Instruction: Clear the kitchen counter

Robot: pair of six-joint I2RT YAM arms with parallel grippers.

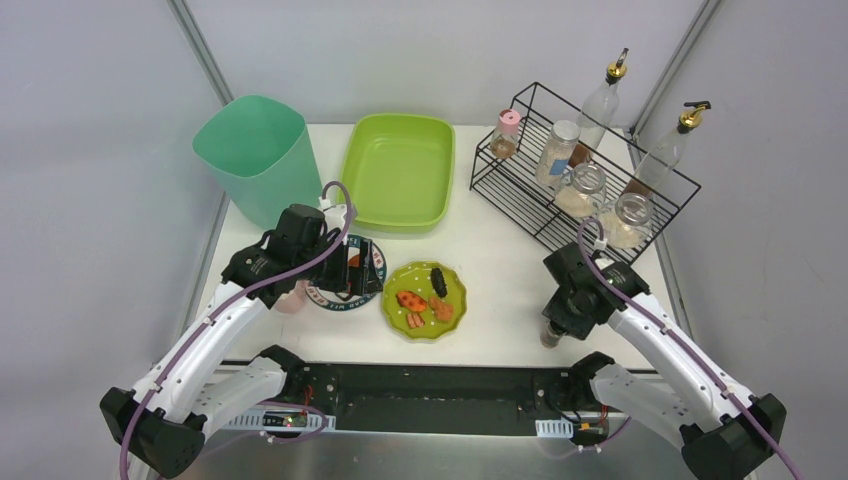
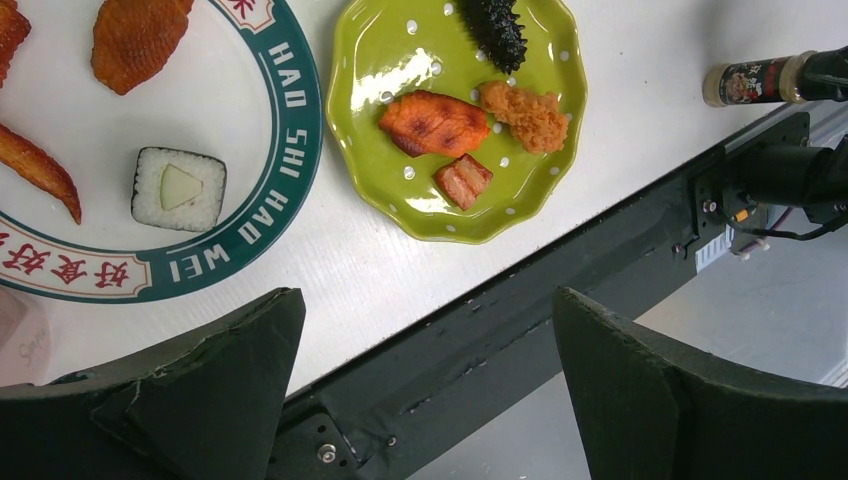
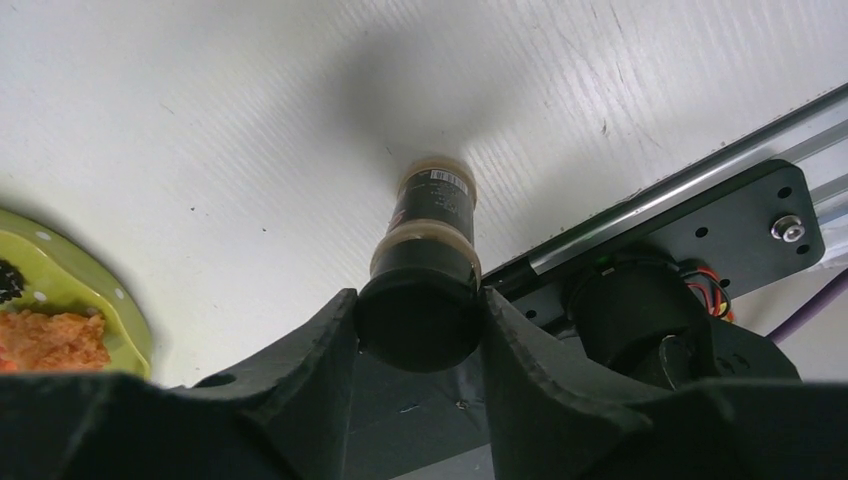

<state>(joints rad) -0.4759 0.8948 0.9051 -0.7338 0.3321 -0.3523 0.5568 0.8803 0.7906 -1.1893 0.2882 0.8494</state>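
The right gripper rises outward next, then lowers the spice bottle [image 1: 551, 336] beside the pink-capped jar and releases it, since that open rack spot lies outward of the gripper.
The white kitchen counter [image 1: 500, 270] holds a small spice bottle [image 1: 551, 336] with a black cap, standing near the front right edge. My right gripper [image 1: 562, 322] comes down over it. In the right wrist view its fingers [image 3: 340, 330] press both sides of the bottle's [image 3: 428, 215] cap, so the right gripper [image 3: 420, 300] is shut on it. My left gripper [image 1: 345, 270] hovers open over a teal-rimmed plate [image 1: 375, 262]. In the left wrist view the left gripper [image 2: 428, 300] is empty above the counter's front rail, with that plate [image 2: 230, 110] and a sushi roll [image 2: 178, 188] at upper left.
A green dotted plate [image 1: 455, 285] with food pieces lies mid-counter. A lime-green tub [image 1: 398, 215] and a teal bin [image 1: 258, 150] stand at the back. A black wire rack [image 1: 520, 180] with jars and bottles fills the back right. A pink item [image 1: 292, 298] lies under the left arm.
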